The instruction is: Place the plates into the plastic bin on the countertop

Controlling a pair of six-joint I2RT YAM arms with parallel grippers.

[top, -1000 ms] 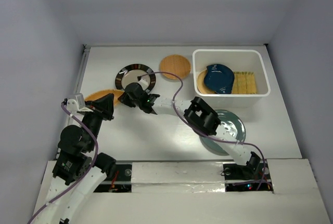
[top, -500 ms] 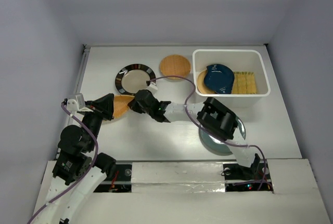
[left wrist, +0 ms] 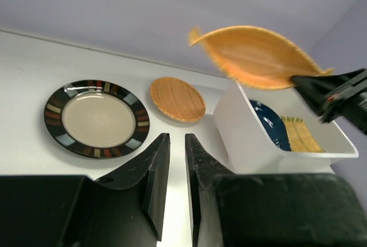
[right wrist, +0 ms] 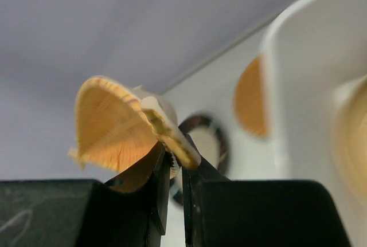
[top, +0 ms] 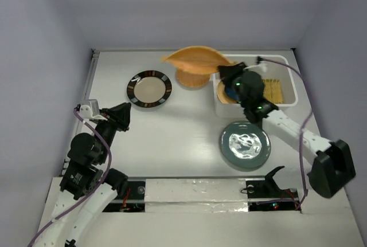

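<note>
The inside of the bin is below my right gripper and to its right in the top view, so I will next bring the orange dish, which is still outside, across and down to let it go.
My right gripper [top: 226, 74] [right wrist: 175, 158] is shut on the rim of the orange leaf-shaped dish [top: 194, 59] [right wrist: 112, 126] and holds it in the air by the left end of the white plastic bin [top: 252, 58]. The bin holds a blue leaf dish [left wrist: 266, 122], a yellow-green slatted plate [top: 270, 90] and an orange-yellow round plate [top: 221, 94]. The black-rimmed plate [top: 149, 89], the woven tan plate [left wrist: 178, 99] and the teal plate [top: 245, 145] lie on the countertop. My left gripper [top: 121, 115] [left wrist: 176, 136] is empty, with a narrow gap between its jaws.
The lifted leaf dish partly hides the woven plate from above. Pale walls close in the countertop at the back and on both sides. The right arm stretches from its base [top: 330, 167] over the table's right part, just right of the teal plate.
My right gripper took the orange leaf dish from beside the left gripper, lifted it and swung it right across the table to the bin. The left arm stayed in place.
</note>
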